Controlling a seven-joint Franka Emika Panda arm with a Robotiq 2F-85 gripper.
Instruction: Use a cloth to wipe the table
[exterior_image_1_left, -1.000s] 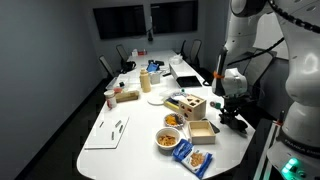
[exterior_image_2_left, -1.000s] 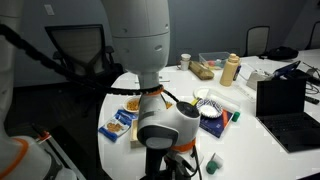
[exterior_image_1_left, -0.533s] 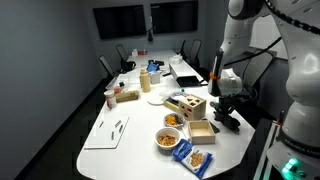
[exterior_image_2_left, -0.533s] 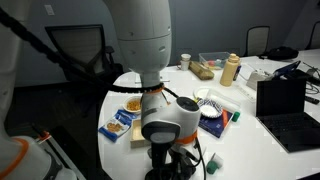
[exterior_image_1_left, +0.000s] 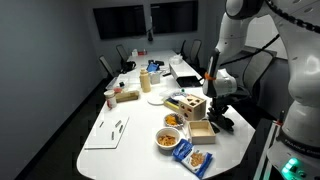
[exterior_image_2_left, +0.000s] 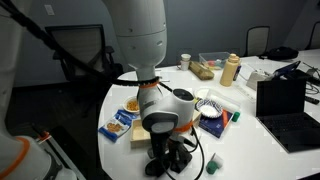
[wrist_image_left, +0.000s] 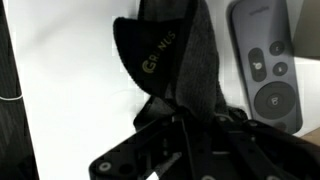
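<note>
I should lift my gripper over the open wooden box between the cloth and the blue snack bag, then lower it toward the bag and release the cloth.
A black cloth (wrist_image_left: 175, 55) with light lettering lies on the white table (wrist_image_left: 75, 110) in the wrist view. My gripper (wrist_image_left: 178, 118) is shut on the cloth's near end, and the cloth stretches away from the jaws. In an exterior view the gripper (exterior_image_1_left: 218, 118) is low at the table's near right edge, with the dark cloth (exterior_image_1_left: 222, 124) under it. In an exterior view the gripper (exterior_image_2_left: 172, 158) and cloth sit below the arm's wrist at the table edge.
A black remote control (wrist_image_left: 264, 60) lies right beside the cloth. A wooden box (exterior_image_1_left: 192, 105), bowls of snacks (exterior_image_1_left: 168, 138), a blue snack bag (exterior_image_1_left: 193, 157), a laptop (exterior_image_2_left: 285, 100), a bottle (exterior_image_2_left: 231, 69) and white paper (exterior_image_1_left: 108, 132) stand on the table.
The arm has swung toward the table's middle and dragged the cloth with it. The gripper stays low at the table edge.
</note>
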